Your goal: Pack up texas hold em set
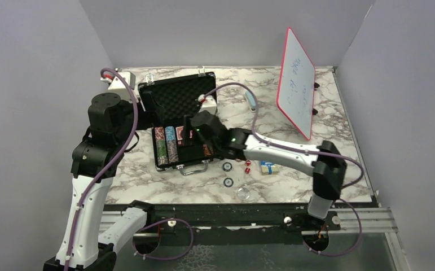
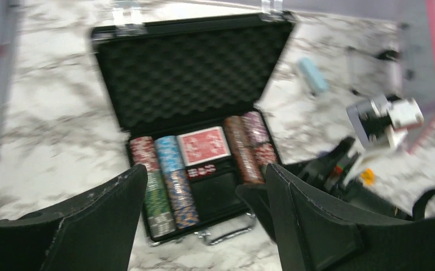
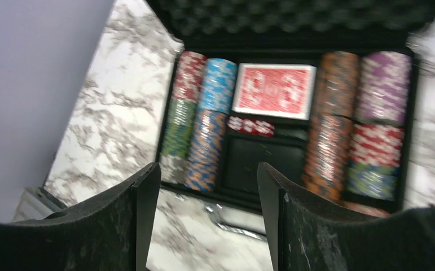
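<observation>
The nearer red die (image 1: 247, 170) is below my right gripper and to its right in the top view, so I need to move that gripper past the case and down onto the die next.
The black briefcase (image 1: 176, 101) lies open on the marble table, foam-lined lid up at the back. Its tray holds rows of striped poker chips (image 3: 203, 113), a red card deck (image 3: 274, 90) and red dice (image 3: 250, 125); the compartment below the dice is bare. My right gripper (image 3: 208, 166) hovers open over the case's front edge and silver handle (image 3: 232, 217), holding nothing. My left gripper (image 2: 203, 169) hangs open and empty, high in front of the case. On the table right of the case lie round buttons (image 1: 227, 166), two red dice (image 1: 247, 166) and a blue card deck (image 1: 268, 167).
A red-framed whiteboard (image 1: 295, 84) stands at the back right. A pale blue block (image 1: 251, 100) lies between it and the case. A clear round disc (image 1: 243, 193) rests near the front edge. Grey walls close the table on three sides.
</observation>
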